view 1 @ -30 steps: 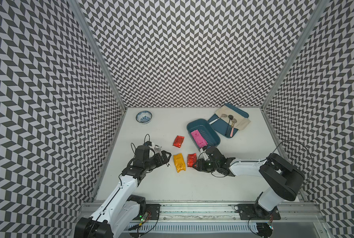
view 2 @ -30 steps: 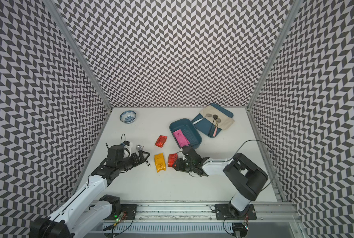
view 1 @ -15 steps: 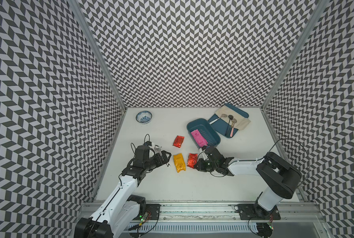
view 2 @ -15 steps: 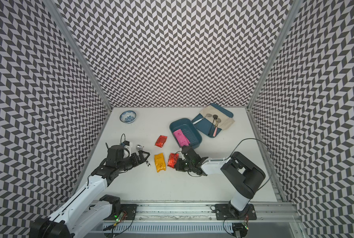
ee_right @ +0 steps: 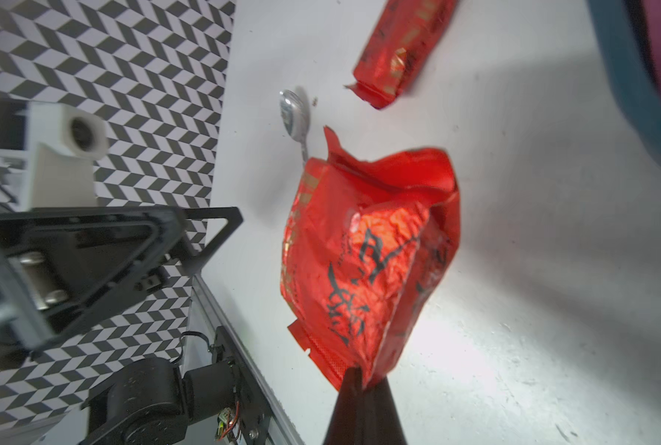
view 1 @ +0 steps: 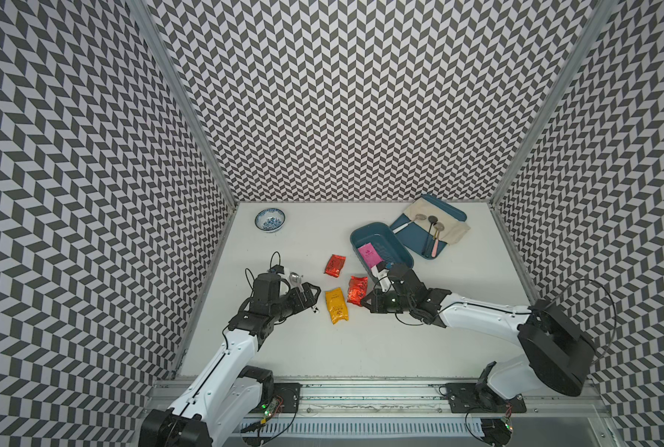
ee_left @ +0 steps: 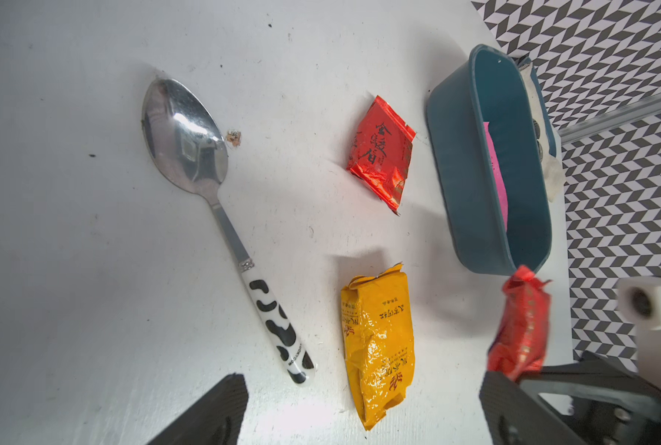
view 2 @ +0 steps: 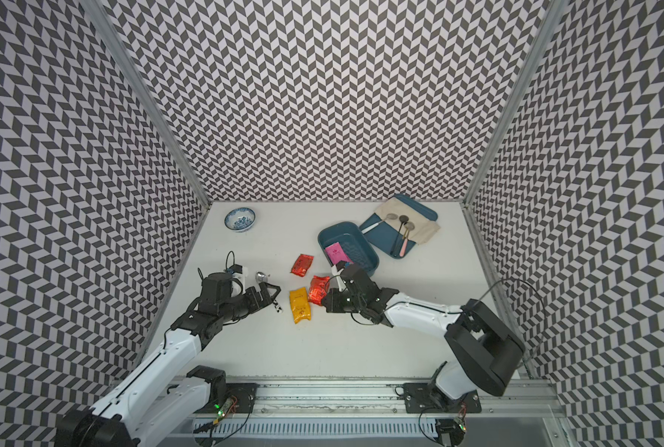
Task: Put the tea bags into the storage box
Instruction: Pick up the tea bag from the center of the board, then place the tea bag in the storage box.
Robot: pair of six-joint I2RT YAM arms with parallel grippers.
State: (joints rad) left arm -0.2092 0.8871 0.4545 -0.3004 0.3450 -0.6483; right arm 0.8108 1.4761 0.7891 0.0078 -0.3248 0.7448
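Note:
My right gripper moves outward over the storage box's bare bottom beside the pink tea bag next and releases the short red one, since that spot is empty.
My right gripper is shut on the near end of a short red tea bag, which is held up clear of the table. A second red tea bag and a yellow-orange one lie flat on the table. A pink tea bag lies inside the storage box, just behind my right gripper. My left gripper hovers open, left of the yellow bag, holding nothing.
A spoon with a black-and-white handle lies under my left gripper. A blue-and-white bowl sits at the back left. A flat teal tray with a cloth and several spoons stands behind the box. Patterned walls enclose three sides.
My right gripper has closed on the near red tea bag, and the bag's far end has tipped up. The left arm has not moved.

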